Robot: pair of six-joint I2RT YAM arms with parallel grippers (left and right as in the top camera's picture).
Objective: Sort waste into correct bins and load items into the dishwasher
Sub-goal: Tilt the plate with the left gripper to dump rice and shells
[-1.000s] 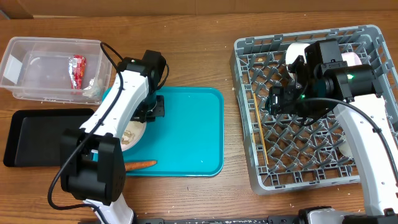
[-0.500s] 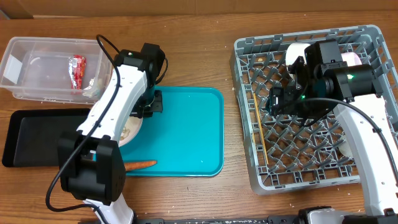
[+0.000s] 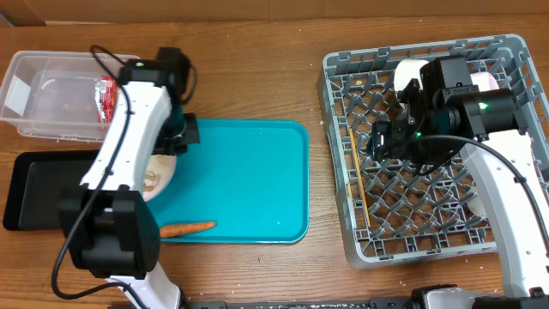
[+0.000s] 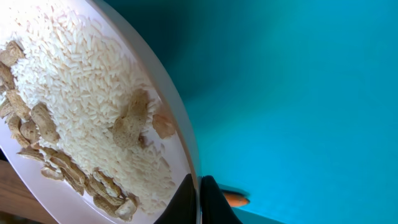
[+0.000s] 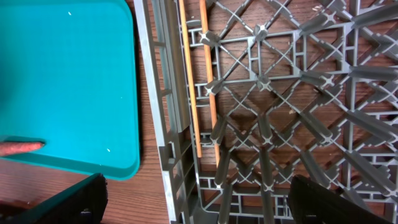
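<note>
My left gripper will next tip the plate (image 3: 160, 177) over the black tray, then lower and release it on the teal tray's open bottom, since rice and scraps cover it.
My left gripper (image 3: 174, 148) is shut on the rim of the round white plate (image 3: 160, 177), which sits at the left edge of the teal tray (image 3: 249, 180). In the left wrist view the plate (image 4: 74, 193) carries rice and beige food scraps (image 4: 59, 165), with both fingers pinching its edge (image 4: 199, 198). The carrot (image 3: 187, 228) lies on the tray's front. The red wrapper (image 3: 108, 96) lies in the clear tub (image 3: 51, 94). My right gripper (image 3: 388, 137) hangs open over the grey dish rack (image 3: 343, 215), above two chopsticks (image 5: 209, 74).
The black tray (image 3: 43, 184) lies in front of the clear tub, beside the plate. A white bowl (image 3: 412, 73) and a pinkish bowl (image 3: 485, 81) stand at the rack's far side. Another white dish (image 3: 474, 206) shows by the right arm.
My left arm has carried the plate leftward, from the tray's left part to its left edge near the black tray. The right arm has stayed put.
</note>
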